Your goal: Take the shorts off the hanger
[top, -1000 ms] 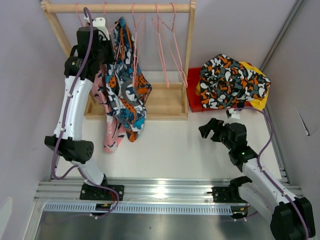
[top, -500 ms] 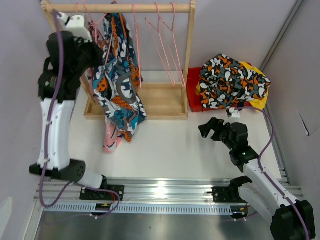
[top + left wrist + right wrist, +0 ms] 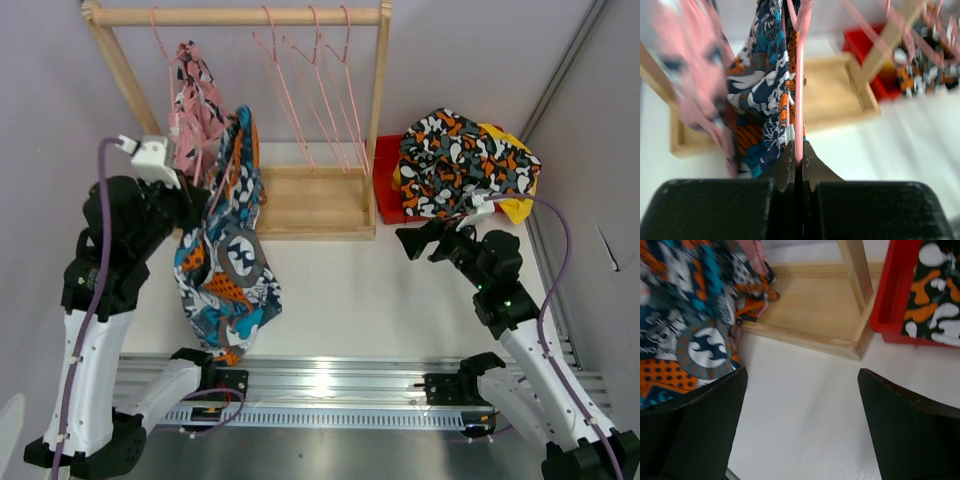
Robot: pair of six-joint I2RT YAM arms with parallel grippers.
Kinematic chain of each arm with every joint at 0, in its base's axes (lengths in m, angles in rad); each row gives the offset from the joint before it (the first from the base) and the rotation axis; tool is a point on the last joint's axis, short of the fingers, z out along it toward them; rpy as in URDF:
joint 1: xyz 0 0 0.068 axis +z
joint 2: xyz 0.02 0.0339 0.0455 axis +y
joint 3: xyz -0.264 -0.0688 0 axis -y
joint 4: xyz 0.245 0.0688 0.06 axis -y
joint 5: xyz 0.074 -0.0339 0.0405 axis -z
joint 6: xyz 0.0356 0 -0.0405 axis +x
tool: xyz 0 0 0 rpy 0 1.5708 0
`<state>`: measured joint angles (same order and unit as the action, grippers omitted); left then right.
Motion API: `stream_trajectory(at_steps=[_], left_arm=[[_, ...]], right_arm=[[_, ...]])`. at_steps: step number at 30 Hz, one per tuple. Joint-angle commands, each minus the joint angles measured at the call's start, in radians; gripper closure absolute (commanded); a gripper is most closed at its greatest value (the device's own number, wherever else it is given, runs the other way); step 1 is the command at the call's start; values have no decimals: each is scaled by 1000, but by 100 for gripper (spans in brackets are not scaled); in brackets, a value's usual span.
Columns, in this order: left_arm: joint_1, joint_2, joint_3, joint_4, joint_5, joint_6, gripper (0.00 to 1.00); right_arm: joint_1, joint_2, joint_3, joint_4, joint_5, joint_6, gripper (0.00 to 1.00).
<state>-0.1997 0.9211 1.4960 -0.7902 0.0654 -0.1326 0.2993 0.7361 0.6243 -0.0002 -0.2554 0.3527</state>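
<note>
My left gripper holds only the pink hanger, so next I will raise my right gripper and bring it to the left in the top view, onto the patterned shorts' edge [image 3: 262, 258] [image 3: 731, 349].
My left gripper [image 3: 200, 192] is shut on a pink hanger wire [image 3: 799, 115] and holds it off the rail, in front of the rack. The blue-orange-white patterned shorts [image 3: 228, 270] hang from that hanger, also seen in the left wrist view [image 3: 767, 90] and the right wrist view [image 3: 687, 345]. The pink shorts [image 3: 190, 100] still hang on the wooden rail [image 3: 240, 16]. The camouflage shorts [image 3: 460, 160] lie on the yellow shorts [image 3: 516, 205] in the red bin [image 3: 388, 190]. My right gripper [image 3: 425, 243] is open and empty over the table. The navy shorts are hidden.
Several empty pink hangers [image 3: 310, 90] hang on the rail. The rack's wooden base tray [image 3: 320, 205] stands at the back; its corner [image 3: 855, 345] is next to the red bin [image 3: 890, 295]. A metal rail [image 3: 320, 380] runs along the near edge.
My left arm has swung down and forward, taking the hanger with the patterned shorts off the rail. The pink shorts stay on the rail. My right gripper has shifted slightly back.
</note>
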Motion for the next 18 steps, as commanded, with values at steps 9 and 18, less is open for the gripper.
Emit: stream_trajectory(at_steps=[9, 18], left_arm=[[-330, -162, -243, 25, 349, -47, 100], [-423, -78, 148, -15, 514, -102, 100]], right_arm=[[6, -104, 181, 29, -332, -17, 1], [8, -87, 267, -60, -328, -75, 0]])
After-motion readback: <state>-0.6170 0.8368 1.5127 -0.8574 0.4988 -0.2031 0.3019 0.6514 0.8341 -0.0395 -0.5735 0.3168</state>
